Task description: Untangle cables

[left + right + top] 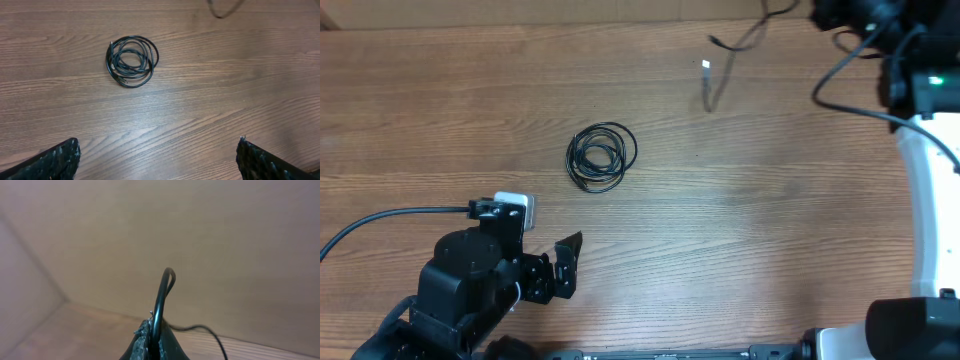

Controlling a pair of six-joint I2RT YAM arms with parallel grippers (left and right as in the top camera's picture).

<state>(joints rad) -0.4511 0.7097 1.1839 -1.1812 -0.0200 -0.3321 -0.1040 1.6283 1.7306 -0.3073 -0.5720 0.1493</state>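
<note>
My right gripper will move down and to the right in the overhead view, over the bare far part of the tabletop, and let go of the loop well away from the coil.
A coiled black cable (601, 156) lies on the wooden table left of centre; it also shows in the left wrist view (131, 61). A second thin black cable (724, 62) with a silver plug end trails from the table's far edge up to the top right. My left gripper (566, 265) is open and empty, held high above the table at the front left, well short of the coil; its fingertips (159, 155) stand wide apart. My right gripper (154, 340) is shut on a loop of the thin black cable (165, 292), raised at the far right corner.
The left arm's wrist and gripper and its own black lead (390, 218) lie at the front left. The right arm's white body (926, 180) runs down the right edge. A beige wall (200, 240) rises behind the table's far edge.
</note>
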